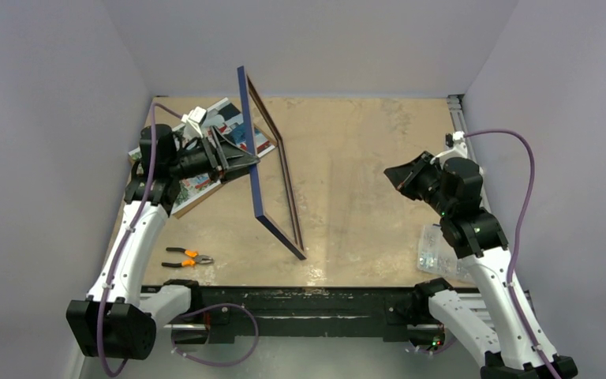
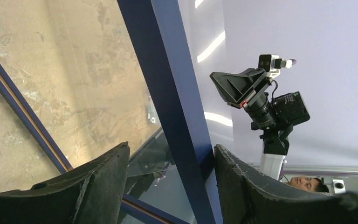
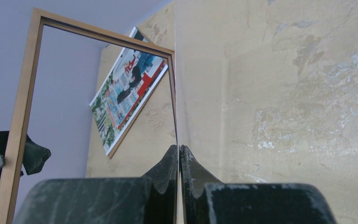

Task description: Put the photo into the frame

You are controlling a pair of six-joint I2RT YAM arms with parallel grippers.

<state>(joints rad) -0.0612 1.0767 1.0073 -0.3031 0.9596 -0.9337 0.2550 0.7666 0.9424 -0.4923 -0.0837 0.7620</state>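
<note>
The steep frame's raised bar [image 1: 253, 164] [image 2: 197, 161] rests against one finger. My left gripper comes down next, drawing it to the left in the top view, and closes on it.
The frame [image 1: 246, 110] stands tilted on one long edge left of the table's middle, blue front toward my left arm. My left gripper [image 1: 241, 162] is open around its raised blue rail [image 2: 168, 70]. The rail lies against one finger [image 2: 242, 182], with a gap to the other. My right gripper [image 1: 392, 175] is shut on the edge of a thin clear pane [image 3: 175, 93], seen edge-on between its pads [image 3: 179, 148]. The frame's wood back [image 3: 25, 93] faces it. The photo [image 1: 229, 114] lies flat at the back left under my left arm. It also shows in the right wrist view [image 3: 128, 91].
A brown backing board [image 1: 205, 201] lies under the photo. Orange-handled pliers [image 1: 188, 257] lie near the front left. A clear plastic box of small parts [image 1: 434, 249] sits at the right by my right arm. Walls close in on three sides.
</note>
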